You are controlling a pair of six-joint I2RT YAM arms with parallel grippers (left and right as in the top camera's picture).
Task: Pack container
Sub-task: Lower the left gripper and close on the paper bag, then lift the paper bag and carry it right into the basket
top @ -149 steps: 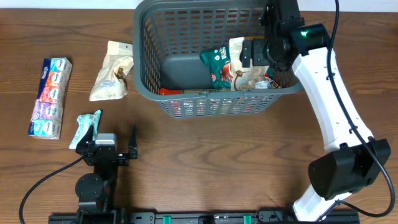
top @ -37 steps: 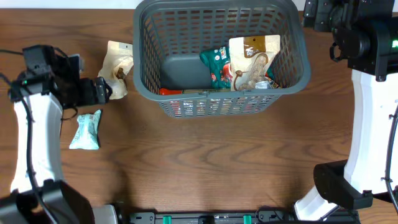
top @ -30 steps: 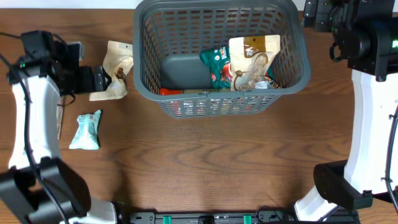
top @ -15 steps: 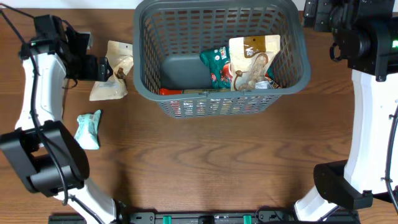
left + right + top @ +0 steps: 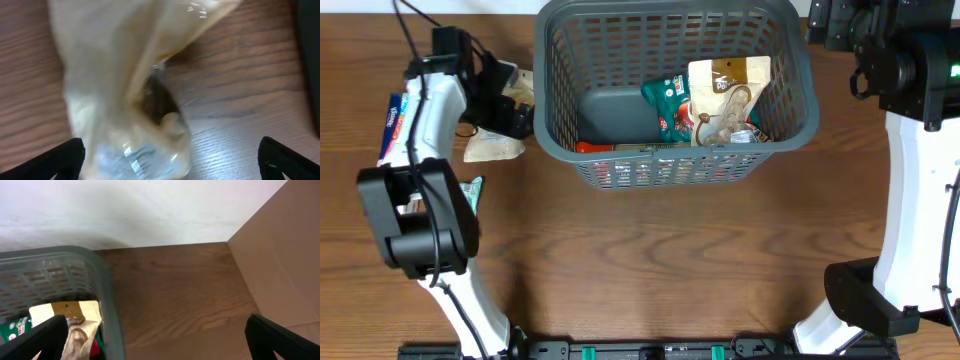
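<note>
Next, my left gripper comes down onto the beige snack pouch (image 5: 490,148) beside the basket, because the pouch still lies below its open fingers.
The dark grey slotted basket (image 5: 775,135) stands at the back middle of the table. It holds a beige pouch (image 5: 725,85), a green pack (image 5: 665,100) and other packs along its near wall. A beige snack pouch (image 5: 490,148) lies on the table just left of the basket. My left gripper (image 5: 518,105) is over this pouch. In the left wrist view the blurred pouch (image 5: 125,100) lies between the open fingers of the left gripper (image 5: 172,167). My right gripper (image 5: 830,20) is open and empty, above the table beside the basket's far right corner (image 5: 102,285).
A tissue multipack (image 5: 392,115) lies at the far left, partly behind my left arm. A small teal pack (image 5: 472,190) lies nearer the front, also partly hidden. A white wall (image 5: 125,210) runs behind the table, and a tan panel (image 5: 285,255) stands at the right.
My left arm has swung from the left side of the table toward the basket and now has its gripper over the beige pouch. The right arm has lifted its gripper up out of the basket.
</note>
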